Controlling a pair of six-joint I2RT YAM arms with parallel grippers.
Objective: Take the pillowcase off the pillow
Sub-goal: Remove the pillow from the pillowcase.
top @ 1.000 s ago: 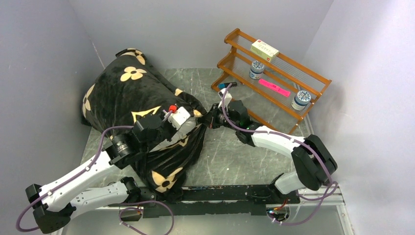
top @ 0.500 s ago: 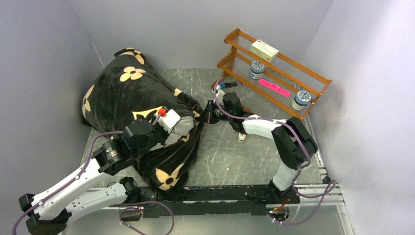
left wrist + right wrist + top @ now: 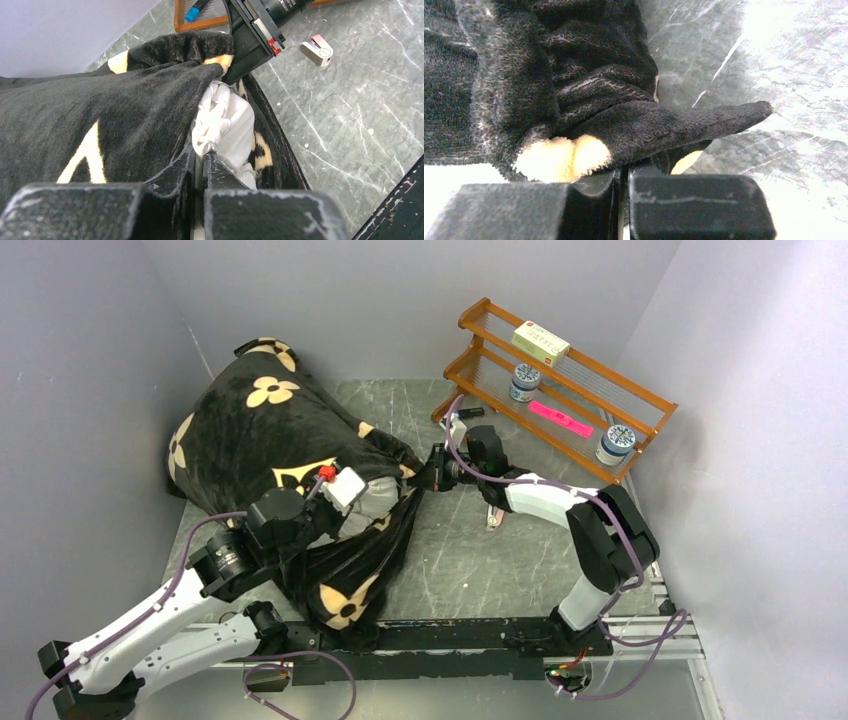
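Note:
My right gripper needs to pull the black edge it holds outward toward the rack's nearest corner (image 3: 440, 415) next and let go of it, since the case still wraps most of the pillow.
The black plush pillowcase (image 3: 260, 430) with tan flowers covers the pillow at the left of the table. White pillow fabric (image 3: 225, 120) bunches out of the case's open mouth. My left gripper (image 3: 202, 159) is shut on that white pillow corner, at the mouth in the top view (image 3: 360, 502). My right gripper (image 3: 623, 172) is shut on the pillowcase's black edge (image 3: 659, 127); in the top view it (image 3: 428, 472) sits at the case's right corner. Most of the pillow is hidden inside the case.
A wooden two-tier rack (image 3: 560, 390) stands at the back right with a box, jars and a pink item. A small white-pink object (image 3: 316, 49) lies on the grey marble table (image 3: 480, 560). Grey walls close in on three sides.
My left arm has drawn back toward the near left with the pillow corner. My right arm has folded in closer to the case's corner and shifted slightly right in the last half second.

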